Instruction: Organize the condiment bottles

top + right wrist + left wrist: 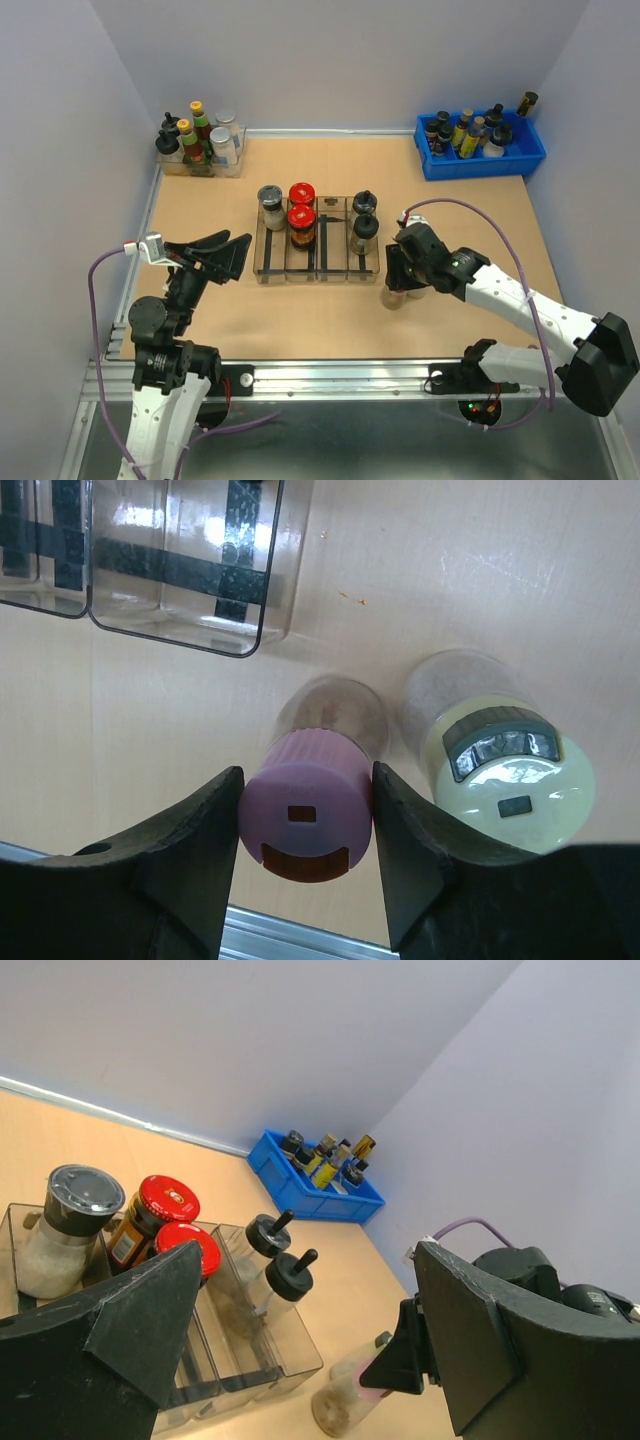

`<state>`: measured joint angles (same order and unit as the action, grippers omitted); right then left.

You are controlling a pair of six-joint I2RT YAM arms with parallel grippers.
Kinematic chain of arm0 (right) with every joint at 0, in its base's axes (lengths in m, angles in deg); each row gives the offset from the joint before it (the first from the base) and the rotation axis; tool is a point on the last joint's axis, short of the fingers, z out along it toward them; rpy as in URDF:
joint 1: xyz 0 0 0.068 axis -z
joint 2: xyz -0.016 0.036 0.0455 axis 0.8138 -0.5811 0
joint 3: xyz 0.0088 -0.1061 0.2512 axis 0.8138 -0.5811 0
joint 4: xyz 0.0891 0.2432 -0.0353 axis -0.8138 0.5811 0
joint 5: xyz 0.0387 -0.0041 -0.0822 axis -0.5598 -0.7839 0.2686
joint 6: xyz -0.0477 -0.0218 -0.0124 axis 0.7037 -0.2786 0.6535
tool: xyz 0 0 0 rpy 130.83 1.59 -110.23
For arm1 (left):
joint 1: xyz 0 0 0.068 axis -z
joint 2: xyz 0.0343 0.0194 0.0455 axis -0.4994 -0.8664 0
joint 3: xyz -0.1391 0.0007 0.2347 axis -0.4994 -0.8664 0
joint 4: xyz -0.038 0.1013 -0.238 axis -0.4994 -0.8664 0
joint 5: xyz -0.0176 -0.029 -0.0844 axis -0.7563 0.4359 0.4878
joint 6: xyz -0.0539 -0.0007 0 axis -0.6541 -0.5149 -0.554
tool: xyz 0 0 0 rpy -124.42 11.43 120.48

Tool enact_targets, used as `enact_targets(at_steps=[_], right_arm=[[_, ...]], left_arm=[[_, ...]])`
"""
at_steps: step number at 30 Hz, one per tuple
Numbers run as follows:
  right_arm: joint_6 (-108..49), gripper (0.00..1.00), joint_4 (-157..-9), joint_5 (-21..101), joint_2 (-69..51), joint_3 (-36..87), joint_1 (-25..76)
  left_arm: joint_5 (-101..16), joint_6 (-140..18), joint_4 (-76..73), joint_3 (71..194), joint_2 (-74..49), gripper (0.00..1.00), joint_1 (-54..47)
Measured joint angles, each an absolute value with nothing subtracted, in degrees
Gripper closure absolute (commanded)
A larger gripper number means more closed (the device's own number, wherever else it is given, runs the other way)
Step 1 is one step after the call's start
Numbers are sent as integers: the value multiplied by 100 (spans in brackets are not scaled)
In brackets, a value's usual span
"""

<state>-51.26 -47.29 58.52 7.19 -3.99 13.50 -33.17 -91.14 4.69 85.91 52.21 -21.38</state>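
My right gripper next rises outward over the tray [318, 272], then lowers and releases the pink-capped jar in the empty section at the tray's far end, between red-lidded and black-knob jars.
My right gripper [306, 825] is shut on the pink-capped jar [305, 815], one finger on each side of its cap. The jar stands on the table in front of the clear divided tray [318, 272]. The pale-yellow-capped jar [505, 780] stands right beside it, outside the jaws. In the tray are a grey-lidded jar [271, 200], two red-lidded jars [301, 220] and two black-knob jars [364, 228]. My left gripper [225, 255] hangs open and empty above the table, left of the tray. In the left wrist view the pink-capped jar [345, 1400] shows under the right gripper.
A blue bin [480, 150] of slim dark bottles sits at the back right. A clear box [200, 150] with taller bottles stands at the back left corner. The aluminium rail [330, 378] runs along the near table edge.
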Motion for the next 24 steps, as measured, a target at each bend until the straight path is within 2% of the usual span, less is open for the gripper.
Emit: enact_targets(at_steps=[1, 6, 15, 19, 24], right_arm=[[-5126, 99, -4709, 5863, 721, -392, 1350], [-5098, 100, -4303, 5843, 800, -222, 1348], [-4643, 100, -3999, 5063, 998, 1339, 1348], [-4402, 100, -4279, 4764, 612, 1984, 1348], [-4072, 100, -4768, 4709, -457, 2661, 1348]], left_arm=[[-3317, -9114, 476, 8574, 5223, 1, -2138], [-3320, -9129, 469, 8480, 5249, 1, -2138], [-3320, -9134, 465, 8473, 5315, 1, -2138], [-3322, -9132, 441, 8473, 5369, 1, -2138], [-3333, -9127, 347, 8473, 5479, 1, -2138]])
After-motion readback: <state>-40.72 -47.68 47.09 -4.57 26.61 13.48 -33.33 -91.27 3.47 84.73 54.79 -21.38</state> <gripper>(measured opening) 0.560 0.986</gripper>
